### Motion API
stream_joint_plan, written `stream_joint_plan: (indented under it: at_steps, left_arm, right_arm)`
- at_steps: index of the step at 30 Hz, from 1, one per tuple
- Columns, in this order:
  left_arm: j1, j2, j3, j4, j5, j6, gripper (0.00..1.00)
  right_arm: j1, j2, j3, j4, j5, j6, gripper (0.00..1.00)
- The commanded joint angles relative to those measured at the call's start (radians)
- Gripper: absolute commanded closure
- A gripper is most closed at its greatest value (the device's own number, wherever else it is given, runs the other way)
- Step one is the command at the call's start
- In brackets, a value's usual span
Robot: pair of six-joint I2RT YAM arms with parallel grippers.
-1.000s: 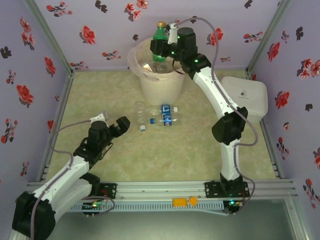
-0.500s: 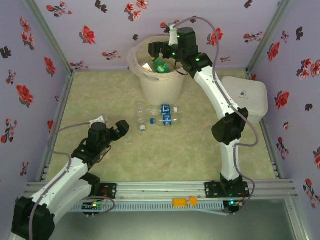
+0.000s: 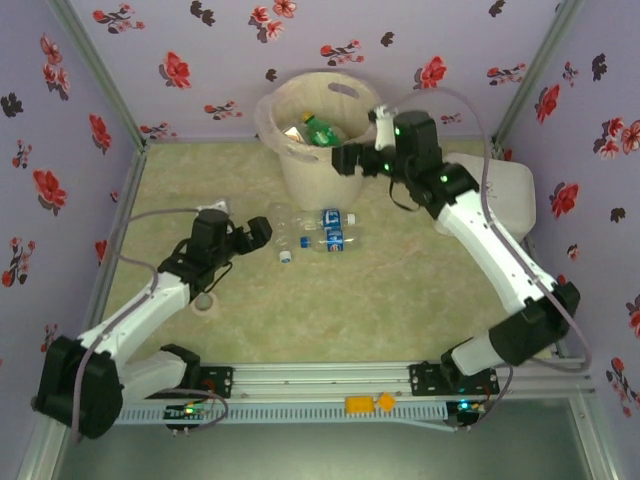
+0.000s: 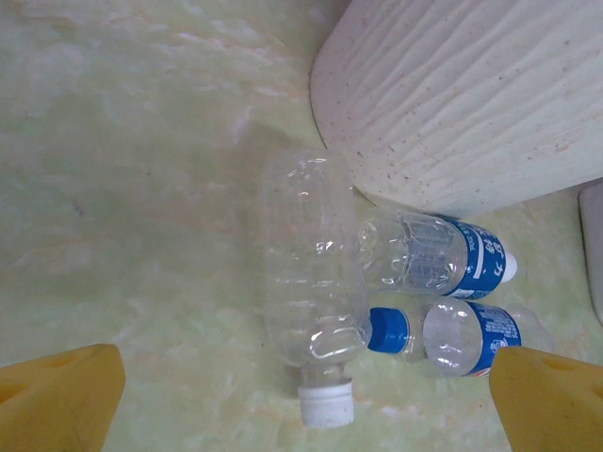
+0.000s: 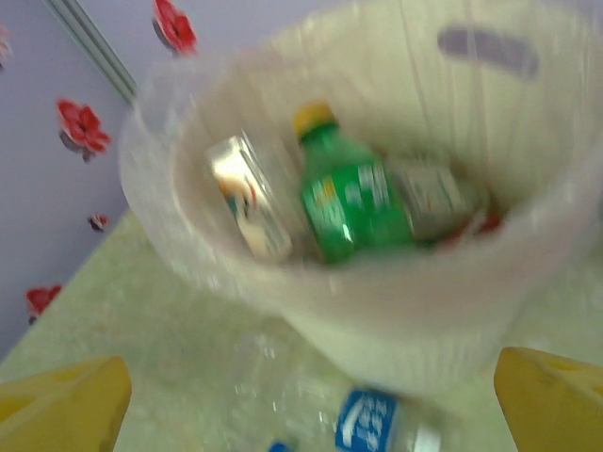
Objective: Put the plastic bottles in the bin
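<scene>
My left gripper needs to move over the bottle next and then down to close around its middle, because the long sides of the white-capped bottle's clear body face the two open fingers.
The cream bin stands at the back, and a green bottle lies inside it among other bottles. On the table in front of it lie three plastic bottles: a clear one with a white cap and two with blue labels. My left gripper is open just left of the white-capped bottle, which lies ahead of its yellow fingers. My right gripper hangs open and empty by the bin's right front. Its view takes in the green bottle and the bin's rim.
A white rounded box sits at the right behind my right arm. A small white tape roll lies under my left arm. Flowered walls close in three sides, and a metal rail runs along the near edge.
My right gripper opened, and the green bottle dropped into the bin. It then drew back and down to the bin's right front. My left gripper moved forward to the white-capped bottle.
</scene>
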Motion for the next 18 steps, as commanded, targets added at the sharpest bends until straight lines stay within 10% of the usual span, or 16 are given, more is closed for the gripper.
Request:
stream_joint_plan:
  at_steps: [1, 18]
  left_arm:
    - [-0.029, 0.097, 0.081, -0.002, 0.014, 0.084, 0.0]
    - [-0.091, 0.582, 0.392, -0.114, -0.051, 0.097, 0.01]
  right_arm:
    - [0.009, -0.094, -0.167, 0.052, 0.054, 0.047, 0.0]
    - [0.011, -0.193, -0.667, 0.196, 0.067, 0.179, 0.0]
